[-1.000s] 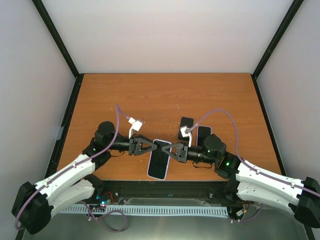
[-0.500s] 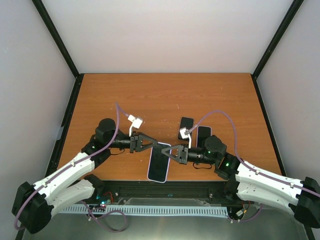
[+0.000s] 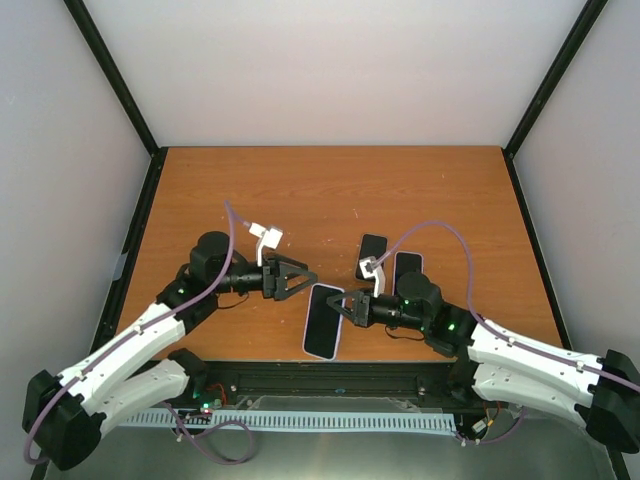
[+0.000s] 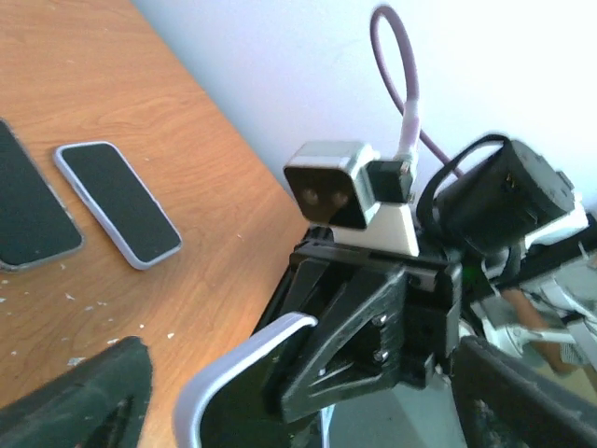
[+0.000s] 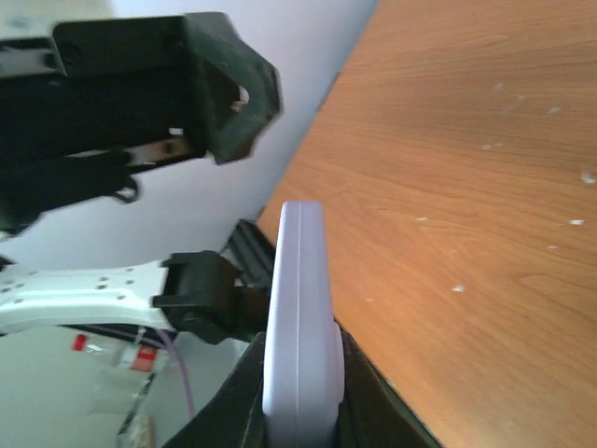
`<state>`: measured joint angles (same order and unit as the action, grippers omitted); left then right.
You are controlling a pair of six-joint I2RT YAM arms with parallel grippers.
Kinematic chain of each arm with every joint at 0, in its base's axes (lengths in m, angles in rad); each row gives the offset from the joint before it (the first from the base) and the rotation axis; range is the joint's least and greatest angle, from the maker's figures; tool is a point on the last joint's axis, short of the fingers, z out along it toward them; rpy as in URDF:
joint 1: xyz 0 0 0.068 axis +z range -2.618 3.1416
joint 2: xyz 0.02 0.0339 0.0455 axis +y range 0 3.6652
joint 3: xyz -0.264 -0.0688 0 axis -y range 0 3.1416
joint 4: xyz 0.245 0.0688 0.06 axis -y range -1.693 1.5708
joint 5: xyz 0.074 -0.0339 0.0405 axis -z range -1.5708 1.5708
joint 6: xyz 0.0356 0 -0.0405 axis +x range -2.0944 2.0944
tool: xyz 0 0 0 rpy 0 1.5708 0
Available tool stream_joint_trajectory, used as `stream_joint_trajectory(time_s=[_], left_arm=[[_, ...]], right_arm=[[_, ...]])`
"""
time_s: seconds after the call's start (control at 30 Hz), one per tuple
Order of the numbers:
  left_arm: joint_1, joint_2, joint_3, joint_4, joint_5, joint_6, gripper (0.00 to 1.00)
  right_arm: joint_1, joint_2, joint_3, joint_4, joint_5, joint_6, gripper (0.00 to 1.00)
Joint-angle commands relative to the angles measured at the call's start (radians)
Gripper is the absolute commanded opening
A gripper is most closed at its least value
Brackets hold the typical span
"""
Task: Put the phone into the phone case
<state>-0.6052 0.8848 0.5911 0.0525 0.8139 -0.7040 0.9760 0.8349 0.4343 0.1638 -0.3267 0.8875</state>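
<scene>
I will carry the phone (image 3: 322,322) outward with my right gripper next, lower it onto the clear wood (image 3: 322,261) beside the black handset, then release it.
My right gripper (image 3: 345,308) is shut on the right edge of a lavender-edged phone (image 3: 322,322) with a black face, holding it well above the table near the front edge. In the right wrist view the phone's (image 5: 300,317) lavender side, with a seam down its middle, stands pinched between my fingers (image 5: 244,397). Whether the phone case is on it I cannot tell. My left gripper (image 3: 300,283) stands open just up and left of the phone's far end, apart from it. In the left wrist view the phone's rounded corner (image 4: 233,369) shows between my spread fingers (image 4: 79,397).
Two more handsets lie flat on the wooden table (image 3: 330,190) behind the right gripper: a black one (image 3: 372,255) and a light-rimmed one (image 3: 406,268). The left wrist view shows them as well (image 4: 117,203). Black frame posts and white walls close in the table.
The left gripper closed at the phone's far end, then opened wide and drew back up and to the left. The phone, still in the right gripper, shifted slightly right.
</scene>
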Motion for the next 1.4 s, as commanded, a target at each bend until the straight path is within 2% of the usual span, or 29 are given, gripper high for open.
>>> stream_joint_trajectory(time_s=[0.0,0.13,0.3,0.63,0.8,0.93,1.37], left_arm=[[-0.002,-0.064,0.070,-0.121,-0.188,0.051,0.99],[-0.002,-0.102,0.072,-0.173,-0.287,0.087,1.00],[-0.002,-0.112,0.088,-0.264,-0.376,0.126,1.00],[-0.002,-0.165,0.028,-0.287,-0.447,0.099,0.99],[-0.002,-0.158,-0.009,-0.268,-0.458,0.062,0.99],[-0.001,-0.156,-0.023,-0.254,-0.445,0.055,1.00],[-0.002,-0.142,-0.022,-0.253,-0.443,0.049,0.99]], right_arm=[[-0.014,0.038,0.067,-0.045,0.095,-0.076,0.03],[-0.057,0.151,0.122,-0.058,0.091,-0.129,0.03],[-0.169,0.334,0.201,-0.007,-0.039,-0.167,0.03],[-0.292,0.661,0.404,0.011,-0.208,-0.233,0.05],[-0.322,0.806,0.468,-0.001,-0.231,-0.241,0.04],[-0.343,0.884,0.512,-0.013,-0.253,-0.232,0.04],[-0.373,0.993,0.578,-0.059,-0.243,-0.256,0.10]])
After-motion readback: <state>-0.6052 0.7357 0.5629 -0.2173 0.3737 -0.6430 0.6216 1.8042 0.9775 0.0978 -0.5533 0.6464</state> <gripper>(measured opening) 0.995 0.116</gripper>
